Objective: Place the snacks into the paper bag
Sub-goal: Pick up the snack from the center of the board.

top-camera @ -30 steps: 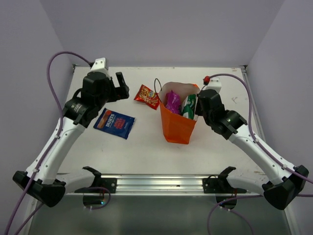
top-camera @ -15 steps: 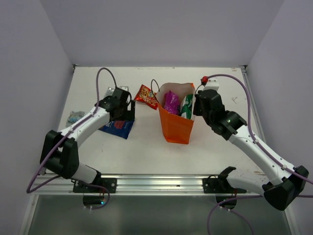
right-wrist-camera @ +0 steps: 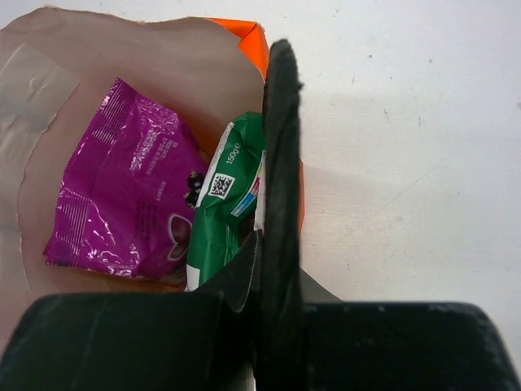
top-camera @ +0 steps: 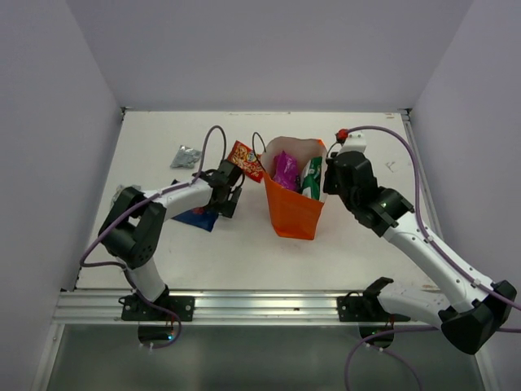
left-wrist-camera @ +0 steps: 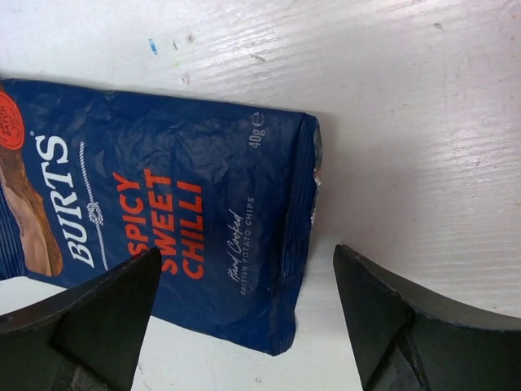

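Note:
The dark blue packet's bag-side edge [top-camera: 216, 217] [left-wrist-camera: 304, 202] lies below my left gripper. The gripper lowers and closes on it next, since the open fingers straddle that seam.
The orange paper bag [top-camera: 295, 212] stands upright mid-table, mouth open. Inside it lean a magenta packet [top-camera: 286, 169] [right-wrist-camera: 122, 195] and a green-and-white packet [top-camera: 313, 176] [right-wrist-camera: 228, 191]. My right gripper [top-camera: 330, 181] [right-wrist-camera: 281, 171] is shut on the bag's right rim [right-wrist-camera: 251, 39]. A dark blue packet [top-camera: 199, 217] [left-wrist-camera: 163, 212] lies flat left of the bag. My left gripper [top-camera: 229, 191] [left-wrist-camera: 246, 254] hangs low over its right end, open, one finger on each side of that edge. A red packet [top-camera: 246, 160] lies behind it and a small silver one [top-camera: 186, 155] further left.
White walls close in the table [top-camera: 244, 261] on three sides. A metal rail [top-camera: 260, 305] runs along the near edge between the arm bases. The right arm's purple cable [top-camera: 391, 130] loops over the back right corner.
My left arm has come down from high above the table to low over the blue packet's right end. The silver packet has come into view. The right arm holds still.

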Controlling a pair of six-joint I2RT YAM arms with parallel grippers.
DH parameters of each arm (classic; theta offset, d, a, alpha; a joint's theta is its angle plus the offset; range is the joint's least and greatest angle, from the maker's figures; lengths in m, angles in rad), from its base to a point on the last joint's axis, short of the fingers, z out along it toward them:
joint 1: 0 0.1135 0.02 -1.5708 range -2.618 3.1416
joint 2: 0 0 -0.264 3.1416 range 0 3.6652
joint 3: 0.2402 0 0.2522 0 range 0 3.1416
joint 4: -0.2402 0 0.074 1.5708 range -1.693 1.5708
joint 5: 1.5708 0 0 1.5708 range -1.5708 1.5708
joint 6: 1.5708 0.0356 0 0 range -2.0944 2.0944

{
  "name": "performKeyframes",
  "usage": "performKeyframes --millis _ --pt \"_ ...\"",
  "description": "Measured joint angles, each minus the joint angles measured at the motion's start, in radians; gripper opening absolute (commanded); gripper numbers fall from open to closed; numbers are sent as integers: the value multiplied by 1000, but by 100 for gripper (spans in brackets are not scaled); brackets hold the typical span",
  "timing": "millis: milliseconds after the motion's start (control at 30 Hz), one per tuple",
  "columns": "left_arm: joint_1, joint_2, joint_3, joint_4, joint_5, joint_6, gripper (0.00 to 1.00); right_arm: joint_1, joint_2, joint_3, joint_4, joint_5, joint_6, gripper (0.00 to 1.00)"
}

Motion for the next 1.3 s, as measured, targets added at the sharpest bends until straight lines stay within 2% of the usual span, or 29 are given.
performKeyframes --millis 100,267,567,700,767,800,867,900,1100,1167,1300 --pt "0 19 16 14 -13 16 87 -3 -2 -3 2 0 -1 0" --pt "-1 47 41 20 -18 20 74 -4 -10 -16 15 0 -8 0" --pt "6 58 42 35 -12 15 62 -5 -21 -36 34 1 -19 0" --pt "41 58 37 58 51 14 50 -5 -44 -64 60 -5 -27 0" --pt "59 59 35 69 87 10 48 -5 -55 -75 69 -9 -31 0" --pt "66 60 35 74 102 7 42 -5 -62 -80 74 -14 -32 0" --pt "75 64 36 81 130 -1 36 -5 -70 -87 78 -19 -34 0" --pt "76 67 37 85 140 -2 27 -5 -74 -91 81 -21 -36 0" --pt "78 77 49 92 192 -3 3 -5 -100 -122 104 -23 -49 0" --pt "79 74 49 93 198 -3 0 -5 -103 -124 104 -23 -52 0" --pt "85 66 48 91 212 -9 0 -5 -105 -124 103 -24 -57 0"
